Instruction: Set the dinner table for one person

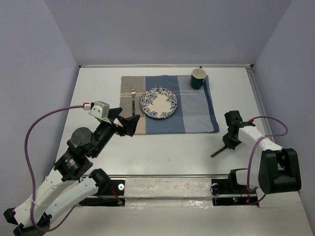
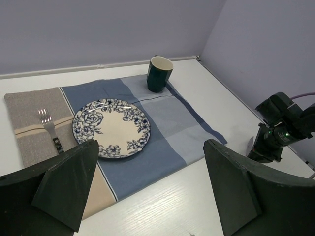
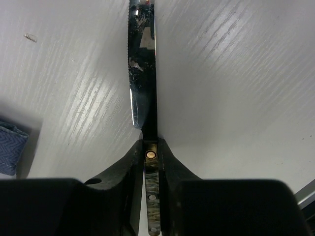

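The plate's side opposite the fork is empty, so my right gripper needs to rise outward, turn the knife (image 1: 216, 153), lower it onto the placemat's pale stripe beside the plate and let go.
The white dinner table (image 1: 172, 157) carries a tan-and-blue striped placemat (image 1: 197, 110). On the mat lie a blue floral plate (image 1: 158, 103), a fork (image 1: 133, 101) to its left on the tan stripe, and a dark green mug (image 1: 198, 78) at the far right corner. My right gripper (image 1: 229, 142) is shut on a knife (image 1: 216, 153) by its handle (image 3: 151, 196), low over the table to the right of the mat; the blade (image 3: 142, 64) points away from the fingers. My left gripper (image 1: 129, 123) is open and empty over the mat's near left edge.
In the left wrist view the plate (image 2: 111, 127), fork (image 2: 49, 129) and mug (image 2: 160, 73) lie ahead, with the right arm (image 2: 280, 128) at the far right. A blue mat corner (image 3: 7, 150) shows left of the knife. Walls enclose the table on three sides.
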Robot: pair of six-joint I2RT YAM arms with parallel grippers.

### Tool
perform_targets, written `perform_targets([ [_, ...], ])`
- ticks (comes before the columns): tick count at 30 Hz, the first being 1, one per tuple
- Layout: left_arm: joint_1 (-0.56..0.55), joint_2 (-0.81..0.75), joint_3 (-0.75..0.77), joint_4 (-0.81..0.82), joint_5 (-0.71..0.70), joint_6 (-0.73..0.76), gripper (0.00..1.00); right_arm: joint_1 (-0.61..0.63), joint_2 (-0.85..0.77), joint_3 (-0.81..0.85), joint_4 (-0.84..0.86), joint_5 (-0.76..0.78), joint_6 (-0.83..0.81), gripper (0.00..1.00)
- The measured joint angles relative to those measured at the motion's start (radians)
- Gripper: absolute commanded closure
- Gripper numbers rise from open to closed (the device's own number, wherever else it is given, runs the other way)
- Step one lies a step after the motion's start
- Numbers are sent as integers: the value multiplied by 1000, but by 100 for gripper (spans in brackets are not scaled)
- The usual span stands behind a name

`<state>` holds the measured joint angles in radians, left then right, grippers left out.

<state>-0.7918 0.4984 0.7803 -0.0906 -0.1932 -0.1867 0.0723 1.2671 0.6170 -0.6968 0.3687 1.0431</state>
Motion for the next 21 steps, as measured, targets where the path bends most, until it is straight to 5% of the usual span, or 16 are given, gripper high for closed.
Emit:
perform_targets([
  [5,0,4,0,-2,0,2,1,0,-10,-6,3,2,0,100],
  [21,0,38,-3,-4,-1,3,1,0,-175,117,-63,111,-121,100],
])
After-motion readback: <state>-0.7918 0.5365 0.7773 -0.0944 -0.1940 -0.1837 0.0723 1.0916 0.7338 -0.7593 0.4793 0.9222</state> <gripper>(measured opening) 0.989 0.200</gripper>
